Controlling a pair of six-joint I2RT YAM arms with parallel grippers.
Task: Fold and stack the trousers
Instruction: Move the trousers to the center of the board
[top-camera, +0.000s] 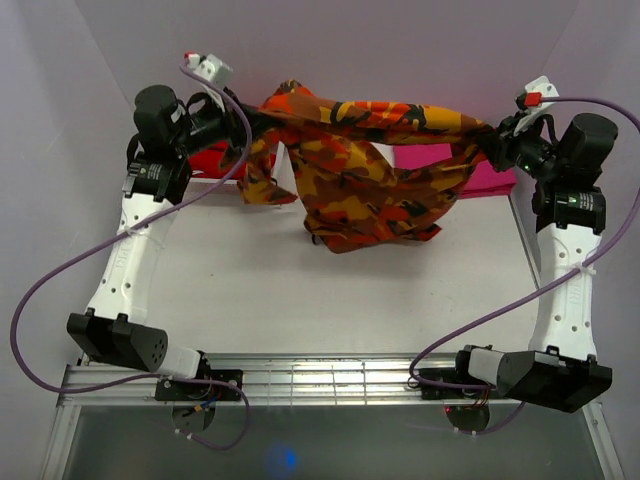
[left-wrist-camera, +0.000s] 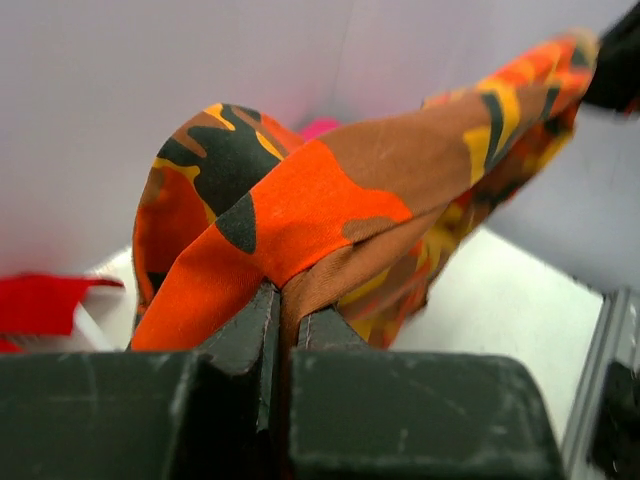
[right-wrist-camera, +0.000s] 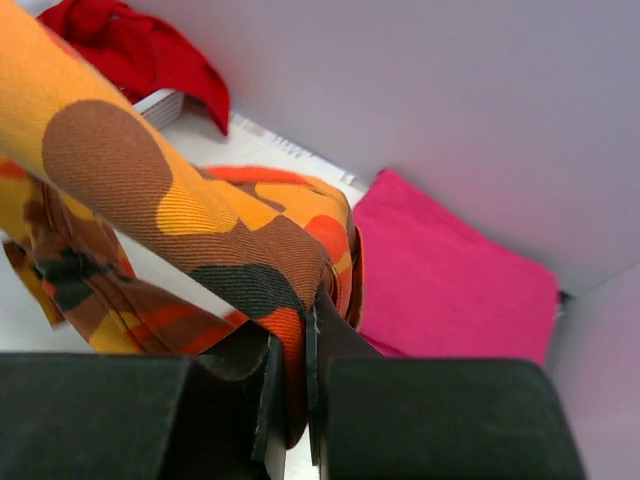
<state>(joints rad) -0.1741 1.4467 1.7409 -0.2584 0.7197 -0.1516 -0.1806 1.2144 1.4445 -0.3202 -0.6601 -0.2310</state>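
Next, the left gripper brings the trouser end back and down onto the white table's bare near part and releases it, as that area is empty.
The camouflage trousers (top-camera: 360, 170), in orange, red, yellow and black patches, hang stretched between both grippers near the back wall, the middle sagging down to the white table. My left gripper (top-camera: 240, 128) is shut on one end of the trousers (left-wrist-camera: 300, 200); the fabric is pinched between the jaws in the left wrist view. My right gripper (top-camera: 488, 140) is shut on the other end (right-wrist-camera: 200, 240), with cloth clamped between its fingers (right-wrist-camera: 325, 330).
A plain red garment (top-camera: 210, 160) lies at the back left, also in the right wrist view (right-wrist-camera: 130, 50). A folded pink cloth (top-camera: 470, 170) lies at the back right, below the right gripper (right-wrist-camera: 450, 270). White walls enclose the table (top-camera: 330, 300).
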